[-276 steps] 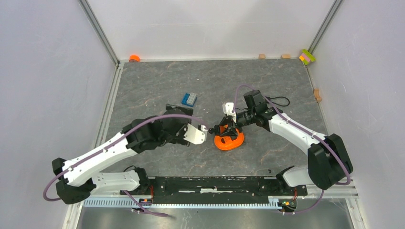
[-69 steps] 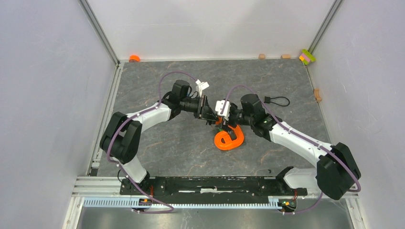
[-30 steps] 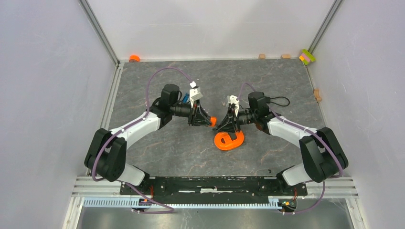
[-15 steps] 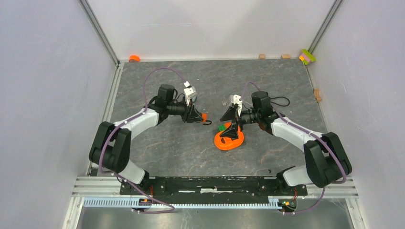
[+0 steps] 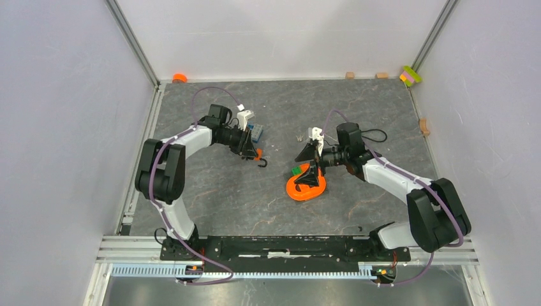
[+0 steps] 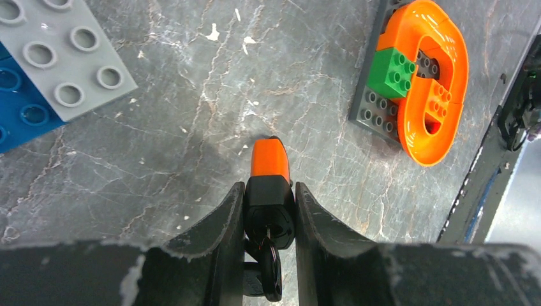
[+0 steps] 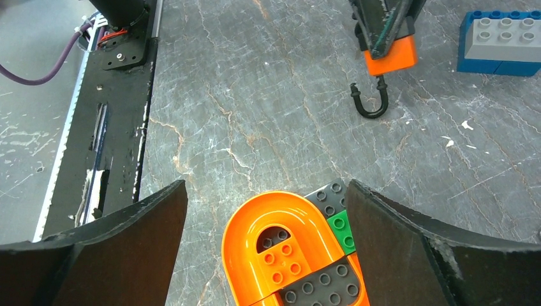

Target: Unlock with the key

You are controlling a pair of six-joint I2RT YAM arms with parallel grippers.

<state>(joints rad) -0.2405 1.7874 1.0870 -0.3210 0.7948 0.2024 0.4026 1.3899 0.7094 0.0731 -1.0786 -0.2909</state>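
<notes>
The shackle hangs open, so my left gripper will next turn the padlock and move it slightly outward, down onto the table beside the blue and grey brick.
My left gripper (image 5: 256,153) (image 6: 269,186) is shut on the small orange padlock (image 6: 268,159) (image 7: 390,55), low over the table left of centre. The key (image 6: 270,220) shows as a black head at the padlock's near end, between my fingers, with another black piece dangling below it. The blade is hidden. The padlock's black shackle (image 7: 370,102) (image 5: 262,163) hangs from one leg, its other end free. My right gripper (image 5: 305,164) (image 7: 266,188) stands wide open with nothing between its fingers, above the orange ring-shaped piece (image 7: 287,242).
The orange ring-shaped piece (image 5: 306,186) (image 6: 440,76) lies on a grey studded plate with a green brick (image 6: 390,71). A blue and grey brick (image 5: 256,131) (image 7: 501,41) sits behind the left gripper. A thin black cable (image 5: 375,135) lies behind the right arm. Small blocks line the back wall.
The right gripper has opened wide and drawn back a little. The left arm has carried the padlock away from it, leftward and toward the back. The shackle now hangs free.
</notes>
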